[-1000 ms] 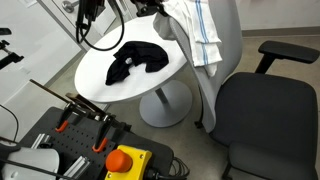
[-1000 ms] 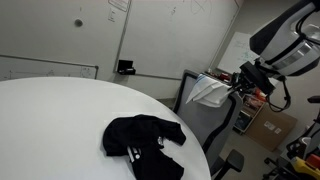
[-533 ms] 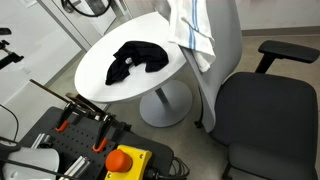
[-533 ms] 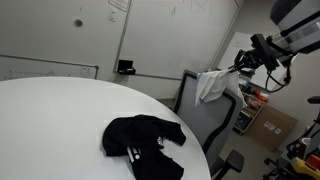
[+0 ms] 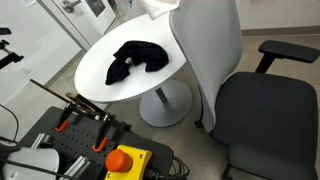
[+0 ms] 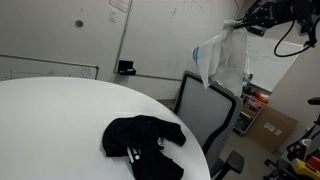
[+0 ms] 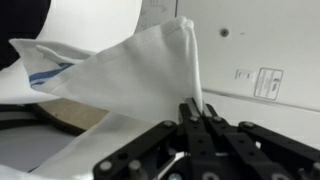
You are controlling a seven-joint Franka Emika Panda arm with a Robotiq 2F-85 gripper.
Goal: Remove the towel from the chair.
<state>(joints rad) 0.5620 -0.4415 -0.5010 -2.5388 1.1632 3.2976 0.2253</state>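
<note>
The towel (image 5: 158,6) hangs clear of the chair, so I will next move my gripper across over the bare tabletop (image 5: 103,62) beside the black garment, go down and let go of the towel's corner.
The white towel with a blue stripe (image 6: 222,58) hangs in the air, lifted clear above the grey office chair (image 6: 208,108). My gripper (image 6: 243,24) is shut on the towel's top corner, high at the upper right. In the wrist view the towel (image 7: 130,60) spreads out from my gripper (image 7: 196,112), pinched between the shut fingers. In an exterior view only a bit of the towel (image 5: 158,6) shows at the top edge, above the chair back (image 5: 210,50); the gripper is out of that frame.
A round white table (image 5: 100,80) holds a black garment (image 5: 135,58), also seen in an exterior view (image 6: 142,140). The chair's seat and armrest (image 5: 285,52) stand right of the table. A cart with an orange button (image 5: 124,160) is in front.
My gripper has risen with the towel. The towel went from draped over the chair back to hanging free above it, almost out of the top of one exterior view.
</note>
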